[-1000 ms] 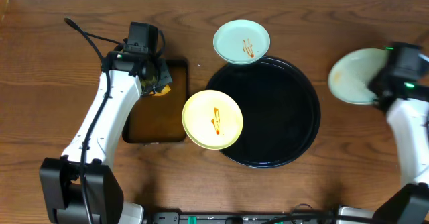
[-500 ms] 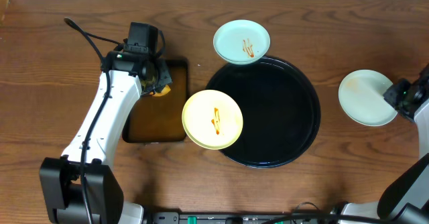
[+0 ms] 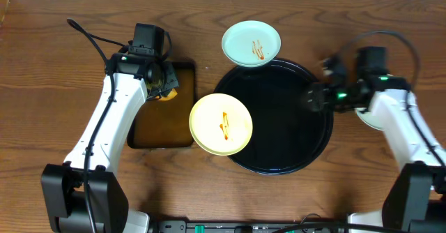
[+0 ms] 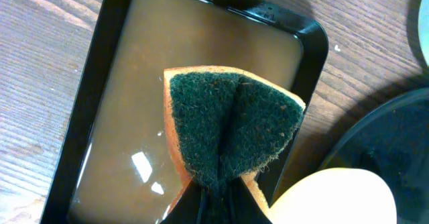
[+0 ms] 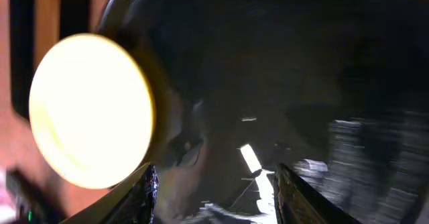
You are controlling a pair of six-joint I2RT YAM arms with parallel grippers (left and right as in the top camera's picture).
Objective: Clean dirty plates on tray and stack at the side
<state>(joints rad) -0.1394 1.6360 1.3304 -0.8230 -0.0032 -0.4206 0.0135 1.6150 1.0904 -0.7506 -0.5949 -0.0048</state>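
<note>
My open right gripper moves across the tray toward the cream-yellow plate (image 3: pixel 221 124) and lowers onto its rim next, since the plate, still streaked orange, juts over the tray.
The round black tray (image 3: pixel 279 132) lies mid-table. A cream-yellow plate (image 3: pixel 221 124) with an orange streak rests over its left rim. A pale blue plate (image 3: pixel 251 43) with a streak sits at its far rim. A third pale plate (image 3: pixel 368 119) lies on the wood at the right, mostly hidden under my right arm. My right gripper (image 3: pixel 311 98) hovers over the tray's right side, open and empty. In the right wrist view its fingers (image 5: pixel 144 194) stand apart, facing the yellow plate (image 5: pixel 90 110). My left gripper (image 4: pixel 218 207) is shut on a green-and-yellow sponge (image 4: pixel 231 130).
A rectangular black tray of brownish liquid (image 3: pixel 157 130) sits left of the round tray, under the sponge (image 3: pixel 166 88). Bare wood table surrounds everything. A black cable (image 3: pixel 87 34) runs across the far left.
My right gripper let go of the pale plate on the table at the right, opened, and swung left over the black tray. The left arm and sponge have not moved.
</note>
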